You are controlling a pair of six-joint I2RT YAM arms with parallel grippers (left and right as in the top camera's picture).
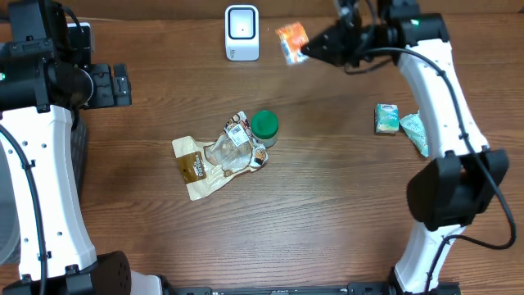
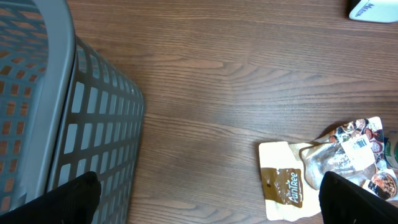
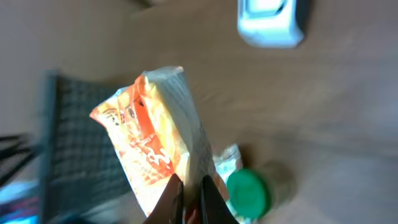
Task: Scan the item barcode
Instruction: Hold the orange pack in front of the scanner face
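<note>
I should bring my right gripper back down toward the green packets, which are to its right in the overhead view, and let go of the packet on the bare tabletop beside them.
My right gripper (image 1: 307,47) is shut on an orange and white snack packet (image 1: 291,40), held in the air just right of the white barcode scanner (image 1: 241,33) at the table's back edge. The right wrist view shows the packet (image 3: 152,146) pinched by its edge between the closed fingers (image 3: 171,199), with the scanner (image 3: 270,23) blurred above. No barcode on the packet is legible. My left gripper (image 2: 211,202) hangs wide open over bare table at the far left, holding nothing.
A brown and white pouch (image 1: 195,168) with a clear window (image 1: 233,147) and a green-lidded jar (image 1: 264,126) lie mid-table. Two green packets (image 1: 386,118) sit at the right. A grey mesh basket (image 2: 56,106) stands by the left arm.
</note>
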